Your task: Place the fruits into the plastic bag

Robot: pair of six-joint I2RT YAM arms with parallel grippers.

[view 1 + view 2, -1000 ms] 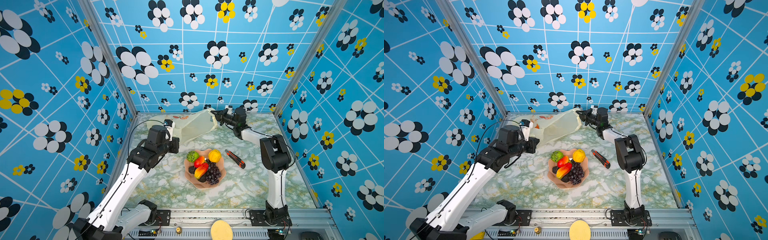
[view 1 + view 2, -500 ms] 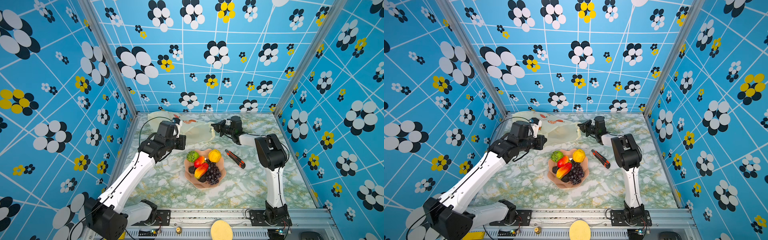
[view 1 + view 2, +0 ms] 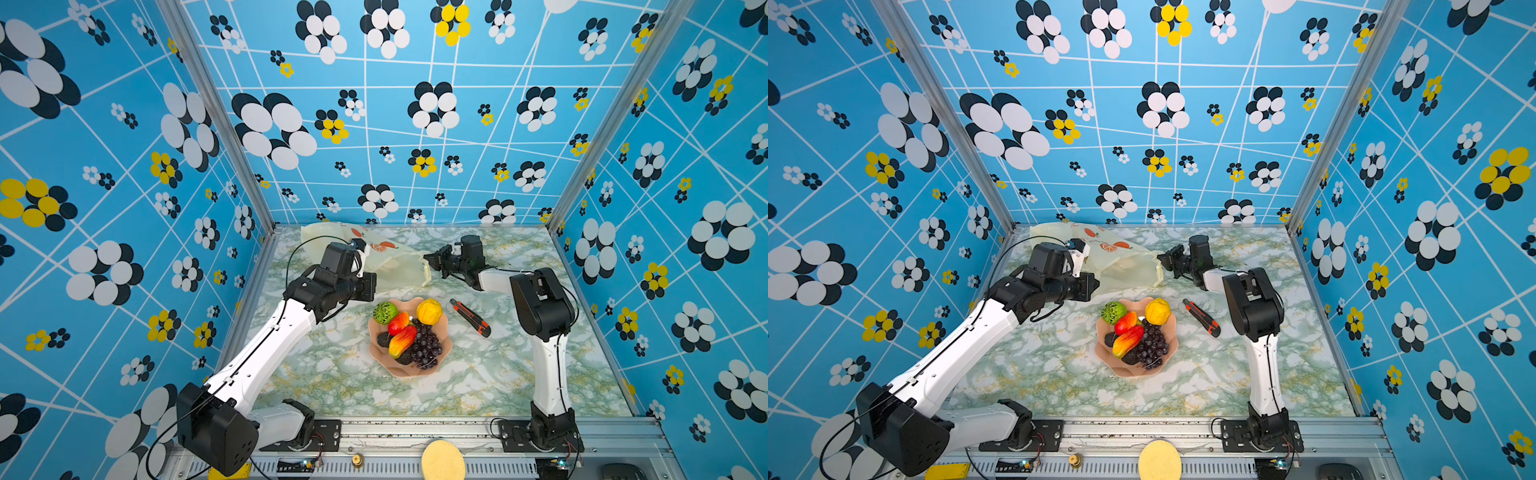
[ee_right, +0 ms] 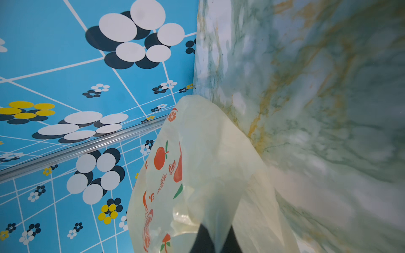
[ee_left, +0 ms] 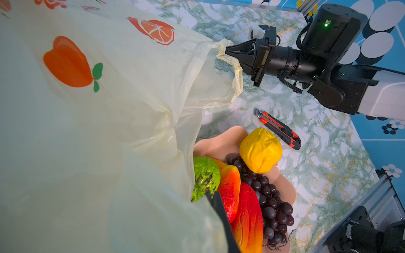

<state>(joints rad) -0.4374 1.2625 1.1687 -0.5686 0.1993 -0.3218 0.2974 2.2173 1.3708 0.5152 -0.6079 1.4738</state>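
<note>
I will next keep my right gripper low and almost still, and then let go of the bag's handle loop (image 3: pixel 427 274) (image 4: pixel 217 223), which hangs below its fingers, because my left gripper holds the bag's near rim.
The plastic bag (image 3: pixel 390 262) (image 3: pixel 1125 266) is stretched low over the table's back left between both grippers. My left gripper (image 3: pixel 363 249) (image 5: pixel 210 195) is shut on its near rim, and the film (image 5: pixel 109 109) covers all but one dark finger (image 5: pixel 218 208). My right gripper (image 3: pixel 428 258) (image 3: pixel 1160 258) (image 5: pixel 226 50) (image 4: pixel 215 227) is shut on a handle loop, and the bag (image 4: pixel 208 164) hangs from its tips. The fruits lie heaped in a pink dish (image 3: pixel 415 372): lemon (image 3: pixel 429 311), green ball (image 3: pixel 384 312), two mangoes (image 3: pixel 401 341), grapes (image 3: pixel 426 349), a black oval (image 3: pixel 382 340).
A red-and-black utility knife (image 3: pixel 471 318) (image 3: pixel 1202 318) (image 5: pixel 278 129) lies right of the dish, below the right forearm. Patterned blue walls close in the marble table on three sides. A yellow round pad (image 3: pixel 442 459) sits on the front rail.
Both grippers have come down with the bag, from held up and taut to low over the table. The left arm has moved slightly right, toward the middle, and the right gripper has drawn toward the dish.
</note>
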